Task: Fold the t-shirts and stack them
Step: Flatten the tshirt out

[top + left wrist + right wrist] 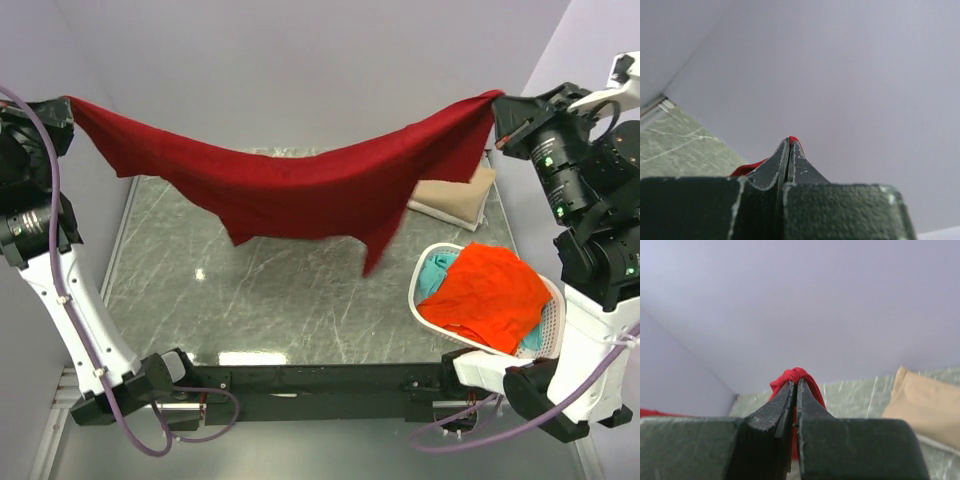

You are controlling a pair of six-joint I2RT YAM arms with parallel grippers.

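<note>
The right gripper moves down and outward next and releases the red corner while still well above the tabletop [855, 397].
A dark red t-shirt [290, 185] hangs stretched in the air between both arms, sagging in the middle above the table. My left gripper [66, 105] is shut on its left corner; in the left wrist view red cloth [794, 139] peeks past the closed gripper [789, 141]. My right gripper [497, 100] is shut on the right corner, a bunch of red cloth [807, 382] wrapping round the fingertips [796, 382]. A folded tan t-shirt [455, 195] lies at the table's back right, also in the right wrist view [925, 405]. Orange-red [495, 295] and teal [435, 272] t-shirts fill the basket.
The white oval laundry basket [425, 315] stands at the front right of the grey marble table [250, 300]. Plain walls close in on the back and both sides. The arm bases sit on a black rail [320, 385] at the near edge.
</note>
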